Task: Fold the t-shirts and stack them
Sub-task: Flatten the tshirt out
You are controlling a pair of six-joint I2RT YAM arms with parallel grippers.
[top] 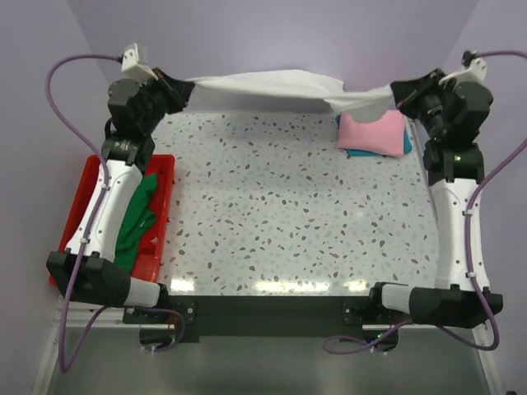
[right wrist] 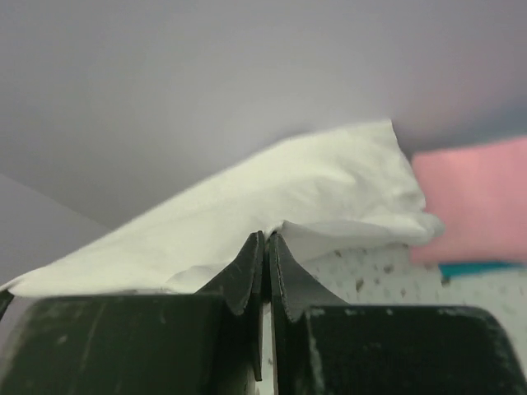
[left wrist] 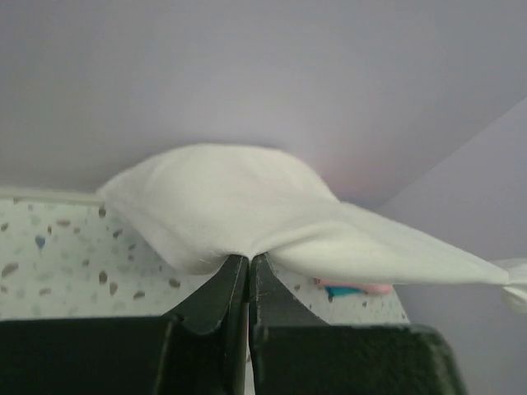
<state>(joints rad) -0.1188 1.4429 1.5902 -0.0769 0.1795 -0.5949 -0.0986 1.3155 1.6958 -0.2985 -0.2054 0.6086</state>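
Observation:
I will draw my left gripper back and down, spread the hanging t-shirt flat on the clear tabletop beside the red tray, and then release the t-shirt there.
A white t-shirt [top: 272,85] hangs stretched in the air across the far edge of the table, pulled between both arms. My left gripper [top: 188,89] is shut on its left end, and in the left wrist view the cloth [left wrist: 222,202] bunches at the left gripper [left wrist: 248,257]. My right gripper [top: 397,95] is shut on the right end; the white cloth [right wrist: 272,197] spreads from the right gripper [right wrist: 267,236]. A folded pink t-shirt [top: 372,132] lies on a teal one [top: 405,145] at the far right. A green t-shirt [top: 138,218] lies in the red tray [top: 163,226].
The red tray sits on the table's left side, under the left arm. The speckled tabletop [top: 296,214] spreads between the two arms. Lilac walls close in behind and on both sides. A black rail [top: 263,309] runs along the near edge.

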